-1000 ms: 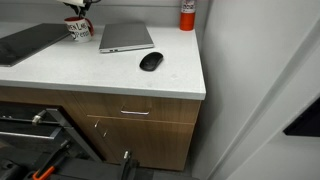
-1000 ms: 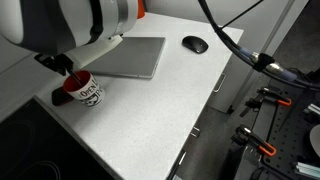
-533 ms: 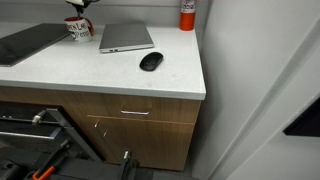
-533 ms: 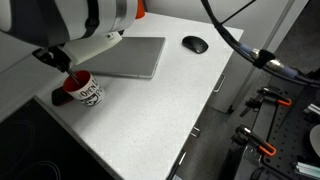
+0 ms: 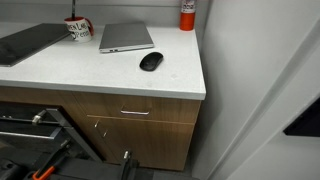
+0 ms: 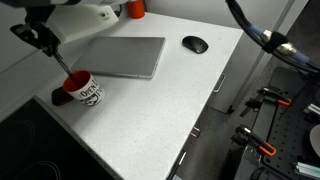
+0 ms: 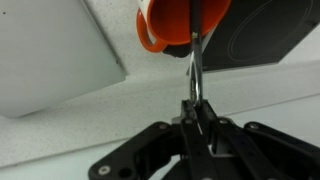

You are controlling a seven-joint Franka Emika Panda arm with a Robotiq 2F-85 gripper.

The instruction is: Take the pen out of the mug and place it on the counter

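Observation:
The pen (image 6: 60,64) still points into the mug. Next I need to raise my gripper clear, move over the bare counter beside the mug and laptop, lower and release the pen.
The white mug with red rim and dark print stands at the counter's back left (image 5: 78,28) and near the corner in an exterior view (image 6: 85,91). My gripper (image 6: 45,42) hangs above and to the left of it, shut on the upper end of the thin black pen (image 6: 60,64). The pen slants down, with its lower end at the mug's rim. In the wrist view the shut jaws (image 7: 199,108) hold the pen (image 7: 196,60), which points into the mug's red inside (image 7: 160,25). The white speckled counter (image 6: 150,110) lies below.
A closed grey laptop (image 6: 125,57) lies right behind the mug, with a black mouse (image 6: 195,44) beyond it. A red-and-white canister (image 5: 187,14) stands at the back. A dark flat device (image 5: 30,42) lies at the counter's left end. Wooden drawers (image 5: 135,120) sit below.
My gripper has risen and moved away from the mug, drawing the pen upward until only its lower end is at the rim. The mug has not moved.

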